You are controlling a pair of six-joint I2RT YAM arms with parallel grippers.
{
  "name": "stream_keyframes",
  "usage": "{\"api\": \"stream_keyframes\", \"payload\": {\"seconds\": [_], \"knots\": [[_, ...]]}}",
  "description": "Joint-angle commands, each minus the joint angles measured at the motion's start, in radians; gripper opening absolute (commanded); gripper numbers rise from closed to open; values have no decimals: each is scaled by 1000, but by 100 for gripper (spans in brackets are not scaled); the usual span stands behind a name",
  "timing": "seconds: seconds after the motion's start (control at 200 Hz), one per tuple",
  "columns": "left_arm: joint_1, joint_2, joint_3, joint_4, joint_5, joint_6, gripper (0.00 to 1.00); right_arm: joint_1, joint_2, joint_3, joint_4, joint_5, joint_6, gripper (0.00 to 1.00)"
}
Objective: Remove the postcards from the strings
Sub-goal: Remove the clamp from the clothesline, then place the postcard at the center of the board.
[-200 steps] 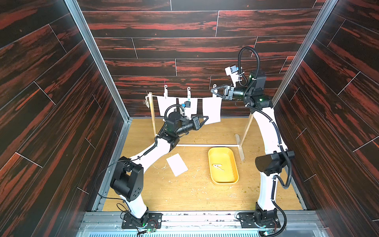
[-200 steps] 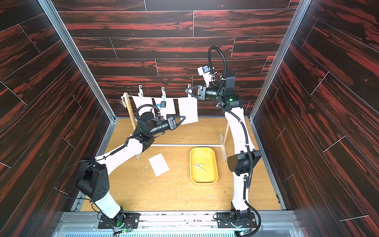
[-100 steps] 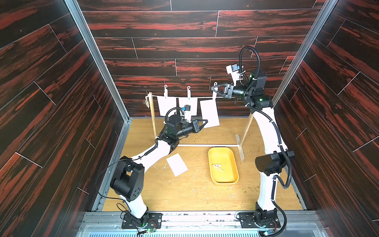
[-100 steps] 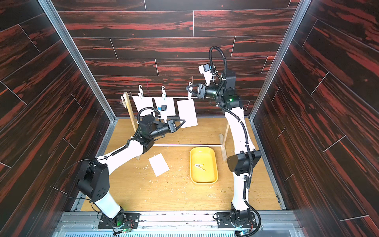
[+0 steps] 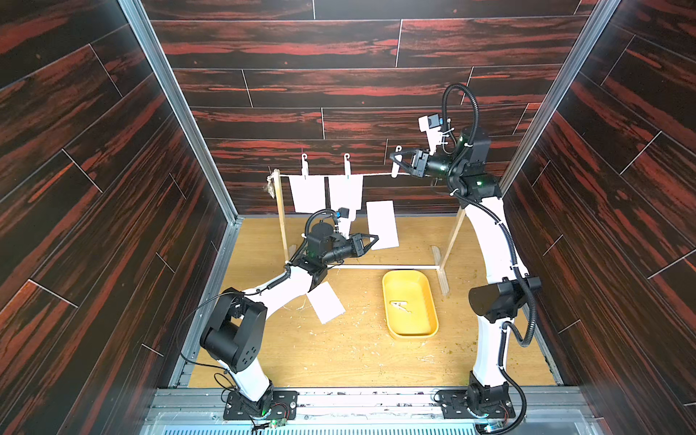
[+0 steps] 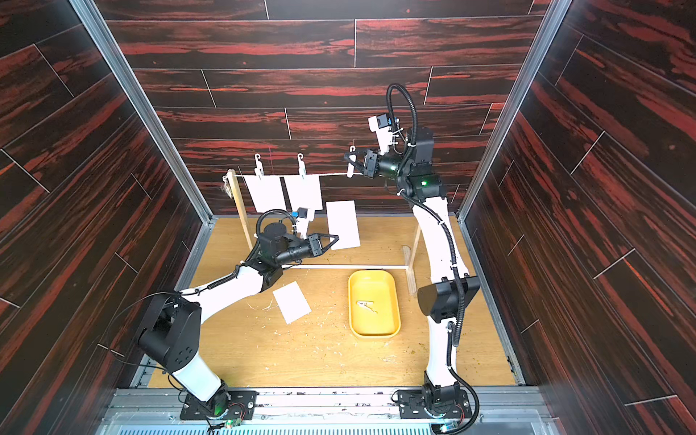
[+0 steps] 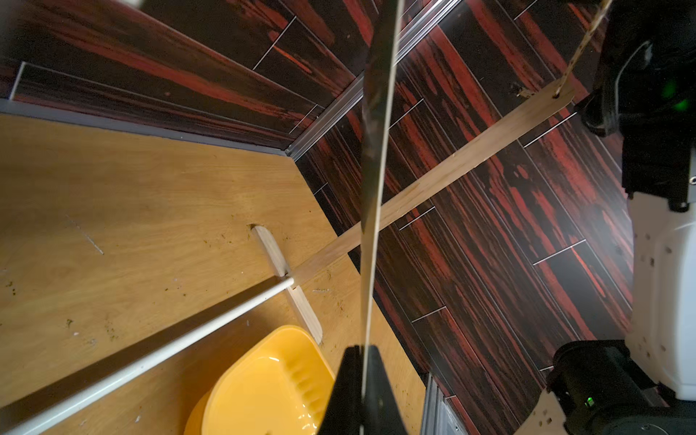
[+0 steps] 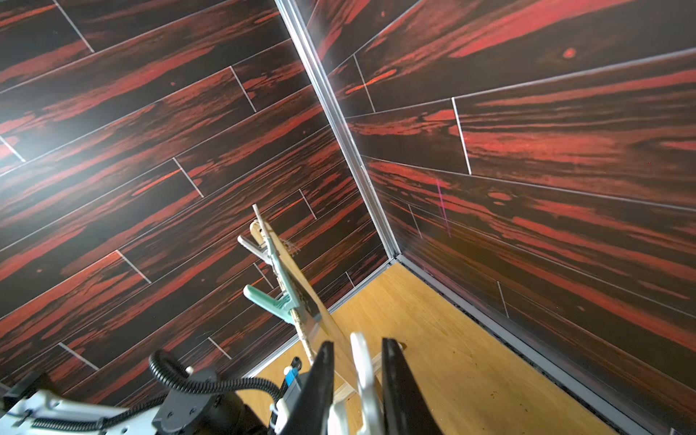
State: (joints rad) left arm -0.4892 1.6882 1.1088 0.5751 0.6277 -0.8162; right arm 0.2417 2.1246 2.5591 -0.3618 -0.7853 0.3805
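Observation:
I should next move my left gripper down and back toward the base, to the bare floor (image 5: 351,301) beside the flat postcard, and let go of the card, which is already off its string.
The string (image 5: 376,174) runs between two slim wood posts. Two white postcards (image 5: 308,194) (image 5: 348,192) hang from it on pale clothespins. A third postcard (image 5: 382,225) (image 6: 342,225) is off the string and below it, with my left gripper (image 5: 376,238) (image 6: 336,238) shut on its lower edge. In the left wrist view this card (image 7: 376,188) shows edge-on between the left gripper's (image 7: 363,354) fingers. My right gripper (image 5: 393,160) (image 8: 357,350) is up at the string, shut on a white clothespin (image 5: 395,167) (image 8: 363,361). Another postcard (image 5: 326,302) lies flat on the floor.
A yellow tray (image 5: 409,327) sits on the wooden floor at the right, with a clothespin (image 5: 399,307) in it. A white rod (image 5: 384,266) joins the stand's feet. Dark panelled walls close in on three sides.
The postcard has come free of the right-hand clothespin and moved down and forward with my left gripper. My right gripper has stayed at the string, squeezing that clothespin slightly tighter.

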Motion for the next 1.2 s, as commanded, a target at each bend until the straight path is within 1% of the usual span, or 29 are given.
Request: {"api": "stream_keyframes", "payload": {"seconds": [0.0, 0.321, 0.471, 0.696, 0.807, 0.972, 1.082, 1.192], "knots": [[-5, -60, -43, 37, 6, -11, 0, -3, -70, 12, 23, 46, -21, 21], [-4, -120, -178, 10, -15, 3, 0, -5, -123, -39, 34, 111, -45, 21], [-4, -160, -229, -61, -22, 32, 0, -7, -157, -52, 20, 140, -63, 21], [4, -214, -316, -134, -57, 47, 0, -10, -262, -154, 33, 154, -75, 21], [16, -238, -363, -193, -79, 57, 0, -11, -338, -252, 53, 157, -79, 21], [34, -263, -446, -229, -105, 60, 0, -10, -475, -441, 111, 150, -72, 21], [45, -277, -491, -240, -117, 53, 0, -11, -577, -594, 146, 143, -61, 21], [50, -276, -522, -246, -122, 45, 0, -10, -693, -788, 204, 144, -45, 21]]}}
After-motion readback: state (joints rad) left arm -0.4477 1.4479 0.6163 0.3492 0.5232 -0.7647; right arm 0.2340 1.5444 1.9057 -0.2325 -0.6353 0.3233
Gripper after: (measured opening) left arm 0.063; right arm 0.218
